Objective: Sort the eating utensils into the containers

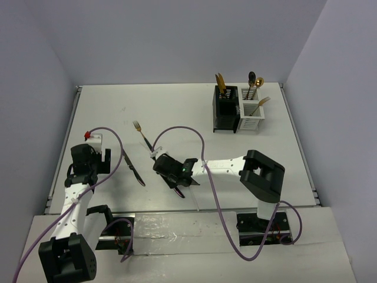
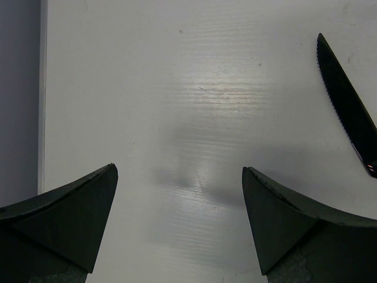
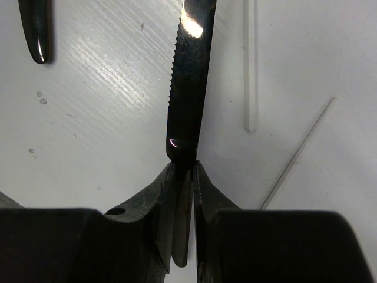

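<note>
Gold blades stand in the black caddy. I need to lift my right gripper outward, tilt the knife so its blade is up, lower it into that caddy's far end [image 1: 227, 93] and let go of it.
My right gripper [image 3: 185, 165] is shut on a black serrated knife [image 3: 188, 76] whose blade points away from the fingers, just over the table. In the top view it [image 1: 171, 172] is at the table's near middle. My left gripper [image 2: 179, 171] is open and empty over bare table; in the top view it [image 1: 93, 156] is at the near left. A second black knife [image 1: 134, 168] lies between the arms, and its blade [image 2: 347, 106] shows to the right of the left fingers. A gold fork [image 1: 140, 132] lies farther back. The black caddy [image 1: 225, 112] and the white caddy [image 1: 250, 118] stand at the far right with several utensils upright in them.
Two thin white sticks [image 3: 250, 65] [image 3: 297, 153] lie on the table to the right of the held knife. A black utensil end [image 3: 35, 29] lies to its left. Purple cables [image 1: 194, 132] loop over the table beside both arms.
</note>
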`<state>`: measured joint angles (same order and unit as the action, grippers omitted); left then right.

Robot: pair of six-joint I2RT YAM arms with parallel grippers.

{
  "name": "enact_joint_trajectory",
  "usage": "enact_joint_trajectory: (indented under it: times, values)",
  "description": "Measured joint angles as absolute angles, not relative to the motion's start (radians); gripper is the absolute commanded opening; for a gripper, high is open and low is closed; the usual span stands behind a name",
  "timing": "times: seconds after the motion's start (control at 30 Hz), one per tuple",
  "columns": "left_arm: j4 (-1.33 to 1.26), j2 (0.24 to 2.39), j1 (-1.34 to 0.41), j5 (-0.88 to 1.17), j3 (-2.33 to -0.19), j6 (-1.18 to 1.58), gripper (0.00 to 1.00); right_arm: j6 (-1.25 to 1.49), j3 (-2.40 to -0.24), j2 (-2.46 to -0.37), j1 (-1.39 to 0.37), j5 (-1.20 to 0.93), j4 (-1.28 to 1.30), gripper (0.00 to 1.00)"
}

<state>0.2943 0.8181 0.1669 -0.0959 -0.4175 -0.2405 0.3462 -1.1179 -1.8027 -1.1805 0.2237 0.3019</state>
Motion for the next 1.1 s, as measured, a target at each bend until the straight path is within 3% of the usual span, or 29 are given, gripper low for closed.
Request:
enact_joint_trajectory:
  times: [0.8,1.1]
  values:
    - [0.294,0.818,0.167,-0.096,-0.418,-0.241,0.97,0.342,-1.059,-1.719,-1.180,0.244,0.235,0.00]
    - [0.294,0.818,0.167,-0.096,-0.418,-0.241,0.97,0.336,-1.008,-1.581,-1.180,0.277,0.210,0.00]
